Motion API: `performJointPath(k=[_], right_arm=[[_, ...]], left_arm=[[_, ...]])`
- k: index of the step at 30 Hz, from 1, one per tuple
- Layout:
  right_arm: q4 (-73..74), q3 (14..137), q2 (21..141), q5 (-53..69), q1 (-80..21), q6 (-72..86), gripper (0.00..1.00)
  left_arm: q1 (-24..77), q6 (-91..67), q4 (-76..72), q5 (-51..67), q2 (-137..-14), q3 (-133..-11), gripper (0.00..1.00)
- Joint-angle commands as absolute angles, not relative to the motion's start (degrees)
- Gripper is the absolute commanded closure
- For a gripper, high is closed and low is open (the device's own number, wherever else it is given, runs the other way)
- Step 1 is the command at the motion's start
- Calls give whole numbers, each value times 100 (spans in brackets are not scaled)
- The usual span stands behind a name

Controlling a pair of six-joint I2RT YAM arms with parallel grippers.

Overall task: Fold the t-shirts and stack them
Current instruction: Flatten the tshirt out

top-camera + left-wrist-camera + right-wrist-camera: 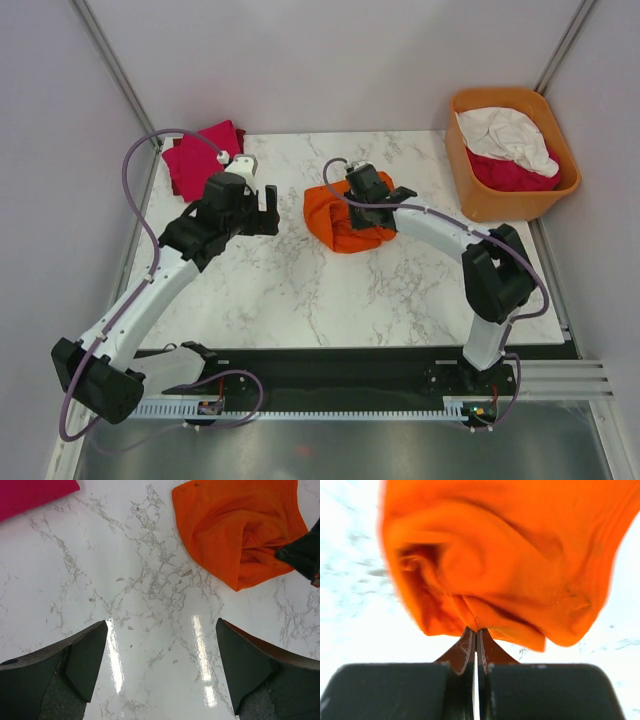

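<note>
The orange t-shirt is held only by my right gripper, so my left gripper should go down toward the right in the top view, onto a loose edge of the orange t-shirt (338,222).
A bright orange t-shirt (338,222) lies bunched in the middle of the marble table; it also shows in the left wrist view (235,530) and fills the right wrist view (495,565). My right gripper (370,200) is shut on a fold of the orange t-shirt (477,625). A magenta-pink t-shirt (200,158) lies folded at the back left, its corner in the left wrist view (30,495). My left gripper (262,210) is open and empty above bare table (162,645), left of the orange shirt. A white t-shirt (505,132) and a crimson one (515,172) lie in the tub.
A rigid orange plastic tub (480,195) stands at the back right, on the marble top's corner. Grey walls close in both sides. A black rail (330,385) runs along the near edge by the arm bases.
</note>
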State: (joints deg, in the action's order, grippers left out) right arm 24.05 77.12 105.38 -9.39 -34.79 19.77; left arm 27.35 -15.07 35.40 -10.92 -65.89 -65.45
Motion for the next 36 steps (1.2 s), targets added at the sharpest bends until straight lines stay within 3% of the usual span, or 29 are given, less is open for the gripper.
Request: performJointPath(k=[1, 5, 8, 12, 15, 19, 23, 31, 36], right_arm=[[2661, 8620, 9476, -1012, -3603, 1653, 100], [2629, 10165, 8659, -1089, -3980, 1196, 100], [1655, 10196, 7728, -1773, -4166, 958, 100], [2046, 10363, 7322, -3249, -4157, 774, 100], [2644, 9311, 7007, -3963, -4131, 1272, 100], [3785, 7694, 6768, -3918, -3815, 2607, 100], [3657, 5946, 5437, -4105, -3692, 3418, 100], [3331, 6661, 5291, -3963, -3691, 2445, 100], [3296, 6583, 5387, -3877, -3700, 2303, 100]], left_arm=[[2707, -1362, 3226, -1125, -6425, -6487, 3], [2698, -1441, 3155, -1063, -6364, -6460, 3], [2681, -1494, 3111, -1063, -6285, -6451, 3], [2663, -1556, 3094, -1055, -6196, -6486, 3], [2663, -1626, 3103, -1055, -6065, -6504, 3], [2663, -1775, 3111, -967, -5968, -6530, 3], [2672, -1854, 3120, -748, -5968, -6592, 3], [3198, -2670, 2813, -149, -7065, -6398, 9], [3691, -2944, 2531, -333, -8628, -7082, 8]])
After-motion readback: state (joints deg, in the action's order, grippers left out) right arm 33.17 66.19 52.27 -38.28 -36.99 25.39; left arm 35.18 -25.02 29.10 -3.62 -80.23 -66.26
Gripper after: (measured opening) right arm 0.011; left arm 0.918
